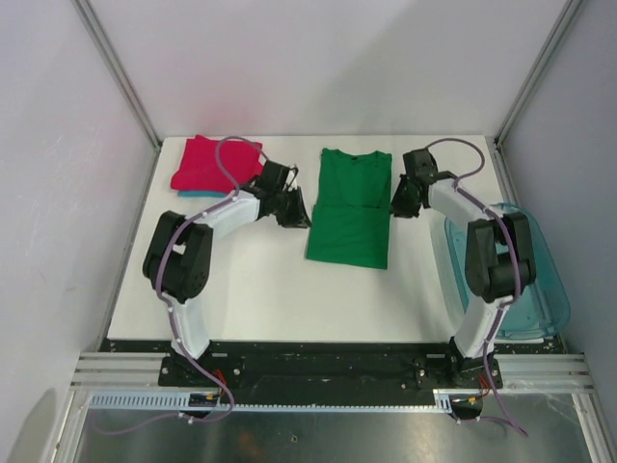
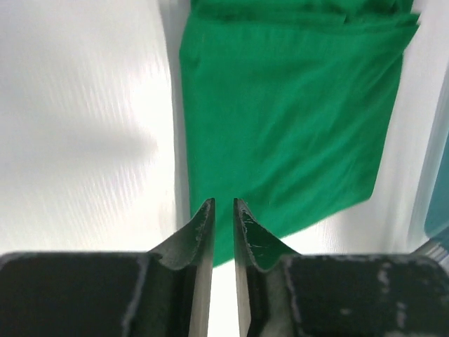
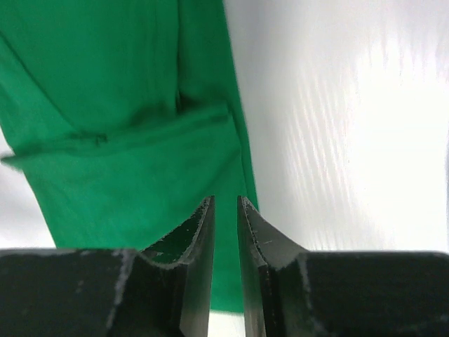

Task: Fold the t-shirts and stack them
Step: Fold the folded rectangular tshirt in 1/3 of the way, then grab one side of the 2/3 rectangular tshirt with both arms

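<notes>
I will move my right gripper back next, and down onto the green t-shirt's near corner on the bin side, which is closer to my base.
The green t-shirt [image 1: 351, 207] lies flat in the middle of the table, collar at the far end, with its sleeves folded in. A folded magenta-red t-shirt [image 1: 210, 162] lies at the far left on top of a light blue one [image 1: 196, 194], of which only an edge shows. My left gripper [image 1: 292, 213] is at the green shirt's left edge, my right gripper [image 1: 399, 203] at its right edge. In the left wrist view the gripper [image 2: 223, 202] is over the green cloth [image 2: 280, 105], jaws nearly together and empty. In the right wrist view the gripper [image 3: 225, 200] is the same over the cloth [image 3: 126, 105].
A translucent blue-green plastic bin [image 1: 528, 280] stands at the table's right edge, next to the right arm. White walls and metal frame posts close in the table on three sides.
</notes>
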You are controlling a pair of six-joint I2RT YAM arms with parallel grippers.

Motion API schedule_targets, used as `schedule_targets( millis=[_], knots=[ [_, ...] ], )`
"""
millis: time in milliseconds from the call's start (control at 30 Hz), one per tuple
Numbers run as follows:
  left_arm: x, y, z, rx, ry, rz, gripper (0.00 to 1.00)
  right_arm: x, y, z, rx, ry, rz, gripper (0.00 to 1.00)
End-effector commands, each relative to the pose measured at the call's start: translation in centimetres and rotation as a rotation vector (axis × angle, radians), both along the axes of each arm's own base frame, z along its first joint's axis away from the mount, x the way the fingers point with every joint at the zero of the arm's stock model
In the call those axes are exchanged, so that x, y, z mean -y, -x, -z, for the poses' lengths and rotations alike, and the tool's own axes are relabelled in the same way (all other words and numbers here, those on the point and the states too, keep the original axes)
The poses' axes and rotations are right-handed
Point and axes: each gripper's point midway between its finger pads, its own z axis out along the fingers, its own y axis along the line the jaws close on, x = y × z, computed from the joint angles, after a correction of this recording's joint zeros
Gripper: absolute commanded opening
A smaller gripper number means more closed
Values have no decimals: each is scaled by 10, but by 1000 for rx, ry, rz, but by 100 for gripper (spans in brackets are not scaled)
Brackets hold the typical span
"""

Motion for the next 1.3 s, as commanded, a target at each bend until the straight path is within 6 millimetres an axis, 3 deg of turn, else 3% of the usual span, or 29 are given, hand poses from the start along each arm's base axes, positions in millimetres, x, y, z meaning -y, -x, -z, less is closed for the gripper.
schedule_targets(
  millis=[0,200,333,533,833,1267],
  knots=[
    [2,36,-11,-16,34,28,19,-14,56,-1,-38,-5,-28,23],
    [-6,70,0,-31,14,34,25,-20,113,19,-88,-53,-39,23],
    [-7,77,0,-25,23,37,26,-21,132,27,-98,-50,-44,24],
    [-7,81,-1,-22,28,42,26,-22,139,36,-110,-54,-39,24],
    [-7,82,4,-31,25,44,25,-27,141,29,-81,-44,-38,25],
    [-10,84,7,-35,16,41,25,-17,147,57,-130,90,-21,25]
  ],
)
